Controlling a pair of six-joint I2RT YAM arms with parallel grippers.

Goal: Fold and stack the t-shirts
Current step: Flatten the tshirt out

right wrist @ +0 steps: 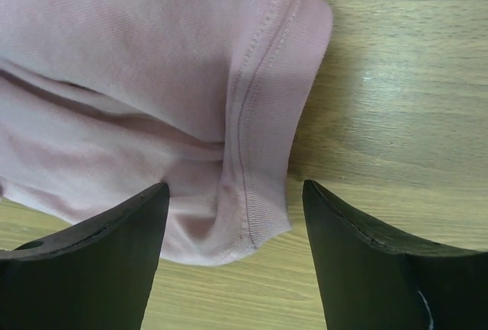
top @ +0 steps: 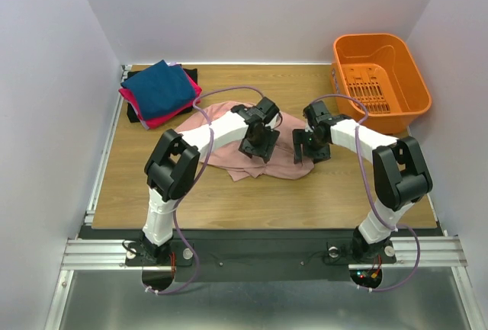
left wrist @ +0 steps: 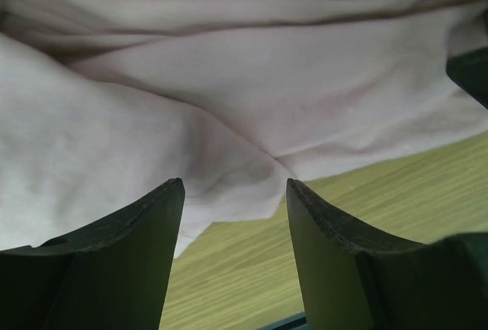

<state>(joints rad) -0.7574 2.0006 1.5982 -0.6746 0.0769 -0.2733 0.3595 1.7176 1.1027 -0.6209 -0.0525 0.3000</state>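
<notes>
I will next lower the open fingers of my left gripper around a pointed corner (left wrist: 258, 191) of the pink shirt's near edge and close them, because that corner is below, between them.
A dusty-pink t-shirt (top: 229, 156) lies crumpled in the middle of the table. My left gripper (top: 257, 149) hangs low over its middle, open and empty; the left wrist view shows its open gripper (left wrist: 235, 187) at the edge of the pink cloth (left wrist: 229, 94). My right gripper (top: 311, 151) is at the shirt's right end, open and empty; the right wrist view shows the gripper (right wrist: 235, 190) straddling a ribbed hem (right wrist: 263, 170) of the shirt. A stack of folded shirts (top: 158, 92), navy on top, magenta below, black at the bottom, sits at the back left.
An orange plastic basket (top: 381, 78) stands at the back right corner. White walls enclose the table on three sides. Bare wood (top: 252, 200) lies between the shirt and the near edge.
</notes>
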